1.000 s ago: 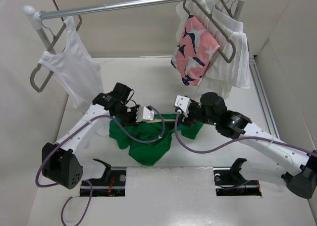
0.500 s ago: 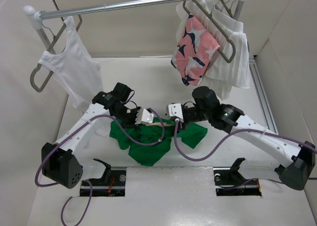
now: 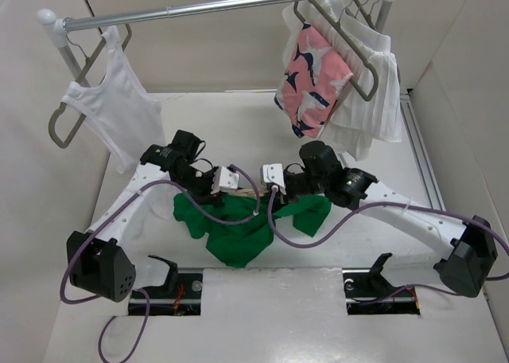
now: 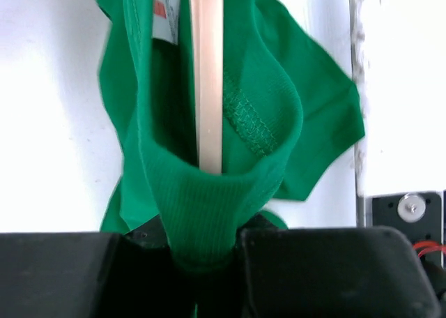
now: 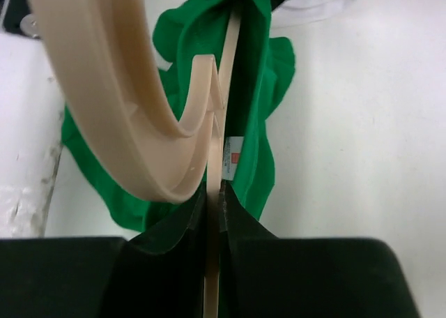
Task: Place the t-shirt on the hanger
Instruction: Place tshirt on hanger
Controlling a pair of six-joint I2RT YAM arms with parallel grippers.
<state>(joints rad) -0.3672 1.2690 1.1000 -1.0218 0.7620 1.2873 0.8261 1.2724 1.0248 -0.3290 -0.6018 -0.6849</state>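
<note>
My right gripper should move up and outward, set the hanger's hook over the bar beside the pink garment and release, as the hanger runs inside the t-shirt's neck.
The green t-shirt lies bunched on the table between the two arms. In the left wrist view my left gripper is shut on a fold of the t-shirt at its neck, and the white label shows farther along. The pale beige hanger runs inside the neck opening. My right gripper is shut on the hanger's thin bar, with the curved hook arching to its left. In the top view the two grippers face each other, close together over the hanger.
A metal rail crosses the back. A white tank top hangs on a grey hanger at its left. A pink patterned garment and white clothes hang at its right. Walls close in on both sides.
My right gripper has moved left to the hanger and closed on its bar. The left gripper, still holding the t-shirt, has shifted slightly back and left.
</note>
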